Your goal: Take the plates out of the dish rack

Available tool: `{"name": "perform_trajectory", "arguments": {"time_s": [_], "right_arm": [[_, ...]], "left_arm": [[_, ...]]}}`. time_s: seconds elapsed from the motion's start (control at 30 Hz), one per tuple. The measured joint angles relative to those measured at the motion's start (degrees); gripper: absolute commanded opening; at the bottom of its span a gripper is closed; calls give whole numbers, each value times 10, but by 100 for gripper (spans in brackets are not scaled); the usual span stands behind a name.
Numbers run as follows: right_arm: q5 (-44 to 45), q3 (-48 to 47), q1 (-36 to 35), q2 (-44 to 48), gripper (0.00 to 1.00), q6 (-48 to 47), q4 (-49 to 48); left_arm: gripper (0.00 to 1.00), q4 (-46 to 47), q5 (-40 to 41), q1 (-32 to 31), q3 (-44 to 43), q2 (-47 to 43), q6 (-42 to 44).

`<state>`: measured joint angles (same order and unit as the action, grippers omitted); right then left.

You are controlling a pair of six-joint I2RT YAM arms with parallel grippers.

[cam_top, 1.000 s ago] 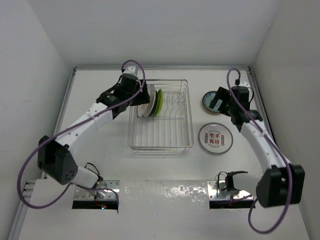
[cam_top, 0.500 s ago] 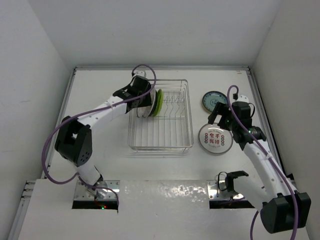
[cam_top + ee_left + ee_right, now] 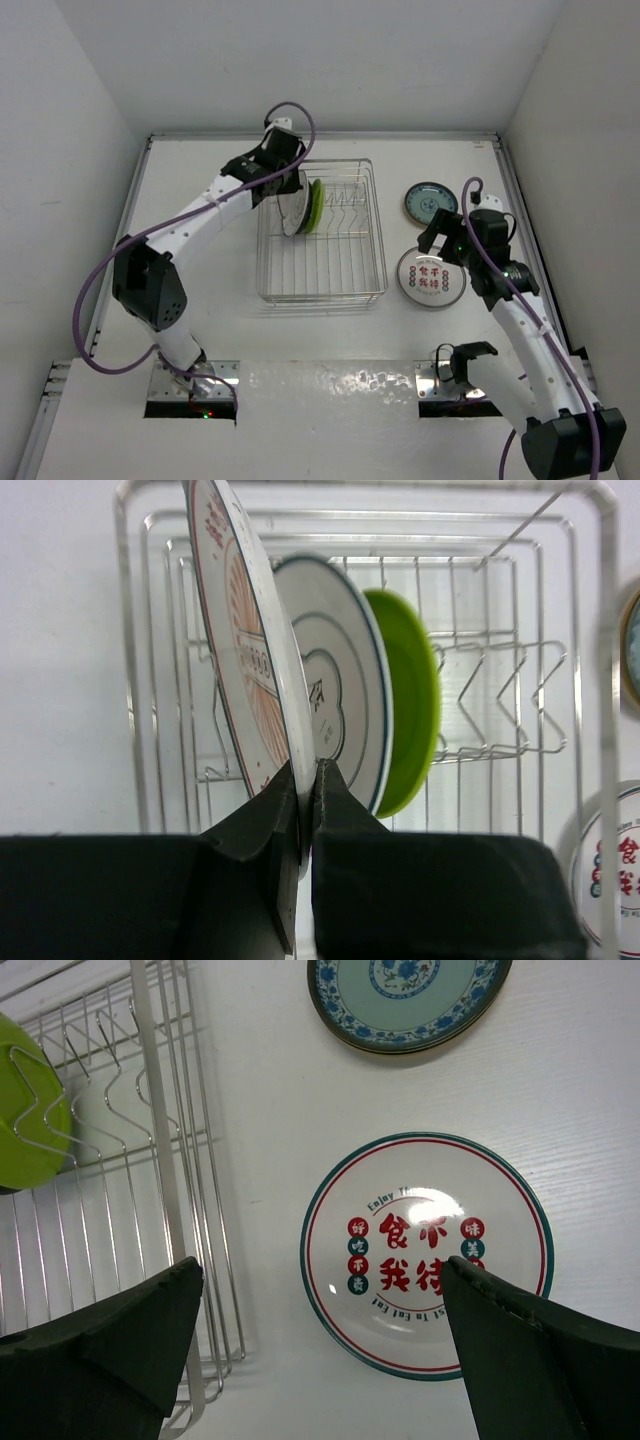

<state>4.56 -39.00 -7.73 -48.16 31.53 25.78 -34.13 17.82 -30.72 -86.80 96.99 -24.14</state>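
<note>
My right gripper rises outward, tilts toward the rack and closes on the rim of the orange-patterned plate next, since that rim is free beyond my left gripper.
The dish rack is a silver wire basket at mid-table. Three plates stand upright at its far left end: a cream one with orange pattern, a white dark-rimmed one and a lime green one. My left gripper is shut on the upper rim of the orange-patterned plate. To the right of the rack, a white plate with red marks and a blue-centred plate lie flat on the table. My right gripper hangs open above the red-marked plate.
The rack's zigzag tines run rightward from the green plate. White walls enclose the table on the left, back and right. Both arm bases and metal mounting plates sit at the near edge.
The left gripper has closed onto the rim of the orange-patterned plate. The right arm has drawn back from the blue-centred plate to above the red-marked one, staying open.
</note>
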Motion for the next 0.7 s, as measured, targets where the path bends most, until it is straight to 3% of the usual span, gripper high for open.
{"name": "perform_trajectory", "arguments": {"time_s": [0.23, 0.4, 0.53, 0.7], "right_arm": [[-24, -2, 0, 4, 99, 15, -8], [-85, -76, 0, -53, 99, 43, -4], [-129, -163, 1, -94, 99, 90, -16], [-187, -238, 33, -125, 99, 146, -31]], "left_arm": [[0, -74, -10, 1, -157, -6, 59], [0, -88, -69, -11, -191, -17, 173], [0, -68, 1, -82, -149, -26, 296], [0, 9, 60, -203, 7, -80, 449]]}}
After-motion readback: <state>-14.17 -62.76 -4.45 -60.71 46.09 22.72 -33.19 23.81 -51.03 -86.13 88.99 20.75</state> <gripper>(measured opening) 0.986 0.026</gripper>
